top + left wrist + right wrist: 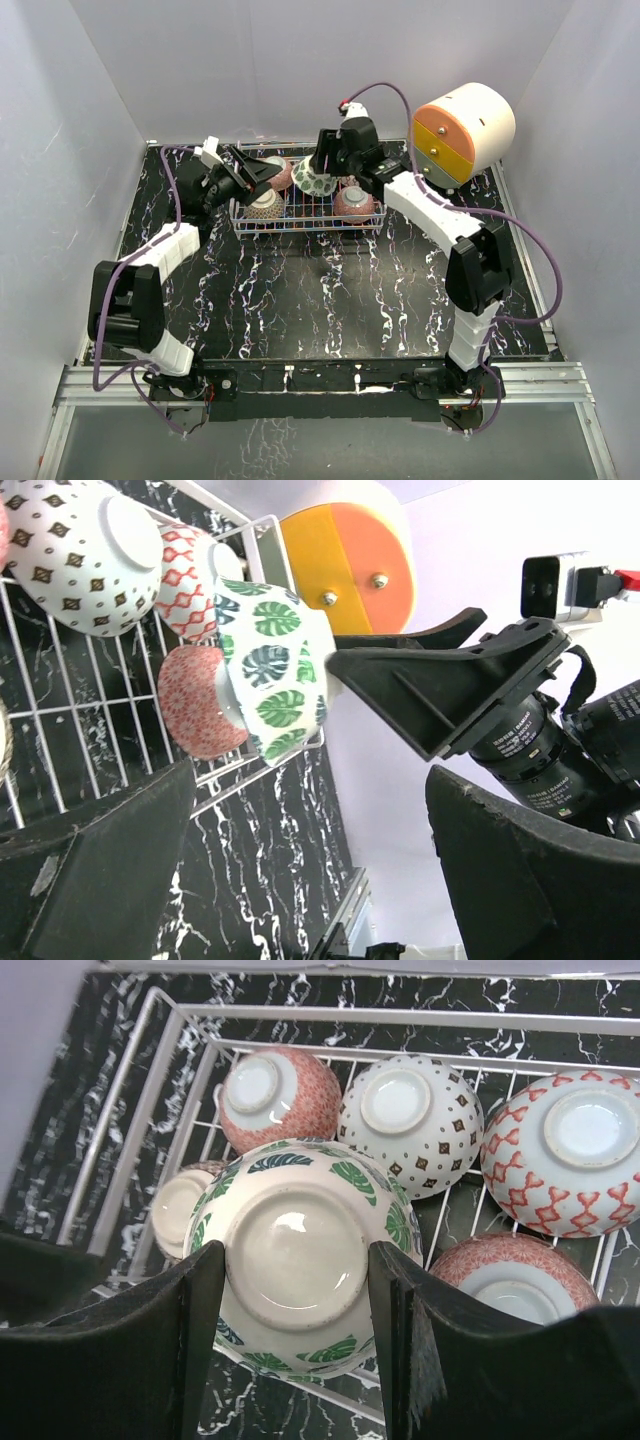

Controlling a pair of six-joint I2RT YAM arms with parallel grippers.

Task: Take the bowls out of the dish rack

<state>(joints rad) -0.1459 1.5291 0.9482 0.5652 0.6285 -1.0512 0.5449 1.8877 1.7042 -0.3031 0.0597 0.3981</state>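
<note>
The robot's right gripper covers only the bowl's foot ring, so the left gripper will go to the right in the top view next, onto the bowl's free rim (266, 755).
My right gripper (295, 1290) is shut on the foot ring of a white bowl with green leaves (300, 1260), which it holds upside down over the wire dish rack (170, 1060). Inside the rack lie several more bowls, all upside down: a pink one (275, 1095), a white one with brown diamonds (410, 1110), a red-patterned one (570, 1150), another pink one (515, 1280) and a beige one (180, 1210). From above, the held bowl (313, 180) hangs over the rack's middle (300, 228). My left gripper (262, 172) stands open at the rack's left end, holding nothing.
A white, orange and yellow cylindrical drawer unit (463, 130) stands at the back right, just behind the right arm. White walls enclose the black marbled table (330, 300) on three sides. The rack sits at the back of the table.
</note>
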